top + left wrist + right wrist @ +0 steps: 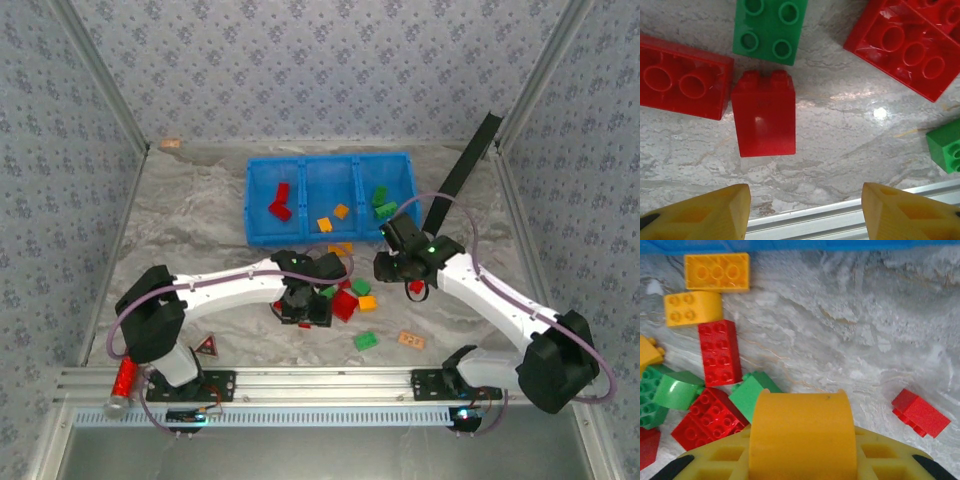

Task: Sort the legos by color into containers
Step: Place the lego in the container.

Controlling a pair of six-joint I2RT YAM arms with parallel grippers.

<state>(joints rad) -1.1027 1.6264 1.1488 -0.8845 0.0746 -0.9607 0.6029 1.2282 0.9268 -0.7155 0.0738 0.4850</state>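
My right gripper carries the curved brick outward over the tray's front side, above the middle container (330,197), next and releases the brick there, since orange legos already lie inside.
The blue tray (330,158) lies at the back with its containers side by side: red legos (279,203) on the left, orange ones (332,217) in the middle, green ones (382,203) on the right. In front of it lies a loose pile of legos (345,295). My left gripper (305,305) hovers over the pile, open (805,210); a red brick (764,117) lies on its side ahead of the fingers, apart from them. My right gripper (390,262) is shut (802,440) on a curved orange-yellow brick (802,420), near the tray's front wall (800,245).
A black strip (470,160) leans at the back right. A shiny red cylinder (124,380) lies near the left arm's base and a tan block (170,143) in the far left corner. A green brick (366,340) and an orange piece (411,340) lie by the front rail (320,385).
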